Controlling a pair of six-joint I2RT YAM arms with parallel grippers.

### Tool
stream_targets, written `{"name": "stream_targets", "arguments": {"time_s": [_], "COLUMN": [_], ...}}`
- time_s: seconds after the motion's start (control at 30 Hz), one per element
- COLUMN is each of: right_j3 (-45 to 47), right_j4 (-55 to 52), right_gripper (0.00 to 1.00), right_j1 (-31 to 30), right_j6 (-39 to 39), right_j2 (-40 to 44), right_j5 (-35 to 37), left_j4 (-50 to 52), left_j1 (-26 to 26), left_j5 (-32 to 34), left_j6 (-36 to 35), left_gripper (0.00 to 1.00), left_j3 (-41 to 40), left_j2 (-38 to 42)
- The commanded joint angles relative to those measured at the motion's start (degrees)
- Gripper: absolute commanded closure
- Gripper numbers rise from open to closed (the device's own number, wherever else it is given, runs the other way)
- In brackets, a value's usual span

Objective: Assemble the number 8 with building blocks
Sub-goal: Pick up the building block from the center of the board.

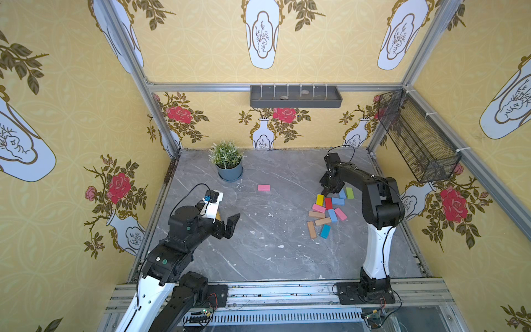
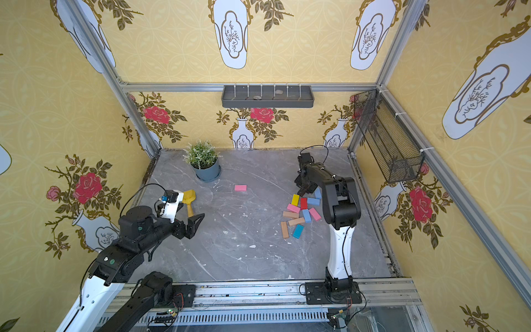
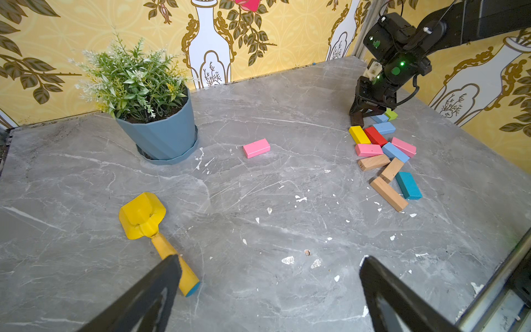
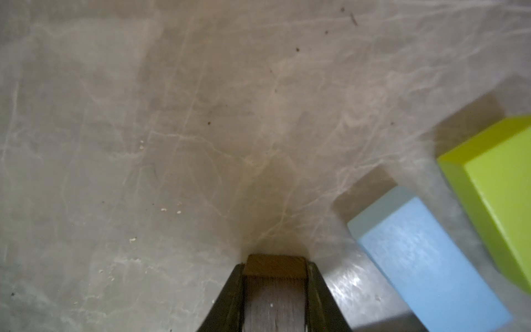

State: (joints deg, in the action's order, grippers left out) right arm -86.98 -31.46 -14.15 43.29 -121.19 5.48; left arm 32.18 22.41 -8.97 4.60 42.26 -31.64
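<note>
The spot at the near side of the lone pink block is bare. My right gripper will lift the dark brown block across to that spot and lower to release it.
A pile of building blocks in pink, blue, red, yellow, teal and tan lies at the table's right side in both top views. One pink block lies alone near the middle of the table. My right gripper is at the far edge of the pile, low over the table, shut on a dark brown block. A light blue block and a green block lie just beside it. My left gripper hangs open over the left side with nothing between its fingers.
A potted plant stands at the back left. A yellow scoop toy lies close to the left gripper. A grey shelf tray hangs on the back wall. A black mesh basket hangs on the right wall.
</note>
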Motion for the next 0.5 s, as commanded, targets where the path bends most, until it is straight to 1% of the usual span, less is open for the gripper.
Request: {"name": "stream_targets", "arguments": {"time_s": [0.0, 0.13, 0.23, 0.33, 0.47], "right_j3": [-0.7, -1.5, -2.8, -5.1, -8.3], "right_j4": [1.7, 2.1, 1.5, -0.7, -2.8], "right_gripper": [0.73, 0.73, 0.72, 0.72, 0.71], "right_j1": [-0.3, -1.3, -3.5, -6.8, -11.8], "right_j6": [-2.9, -5.4, -7.6, -9.3, -10.7], "right_j2": [-0.1, 1.6, 2.7, 2.8, 1.8], "right_j5": [-2.9, -2.9, -2.1, -0.4, -0.2], "left_j4": [-0.1, 0.0, 0.0, 0.0, 0.0], "left_j1": [0.0, 0.0, -0.1, 0.0, 0.0], "left_j5": [-0.3, -0.3, -0.4, -0.4, -0.4], "left_j6": [0.1, 0.0, 0.1, 0.1, 0.0], "left_gripper": [0.0, 0.0, 0.0, 0.0, 0.0], "left_j3": [0.2, 0.2, 0.3, 0.3, 0.3], "left_j2": [0.0, 0.0, 0.0, 0.0, -0.1]}}
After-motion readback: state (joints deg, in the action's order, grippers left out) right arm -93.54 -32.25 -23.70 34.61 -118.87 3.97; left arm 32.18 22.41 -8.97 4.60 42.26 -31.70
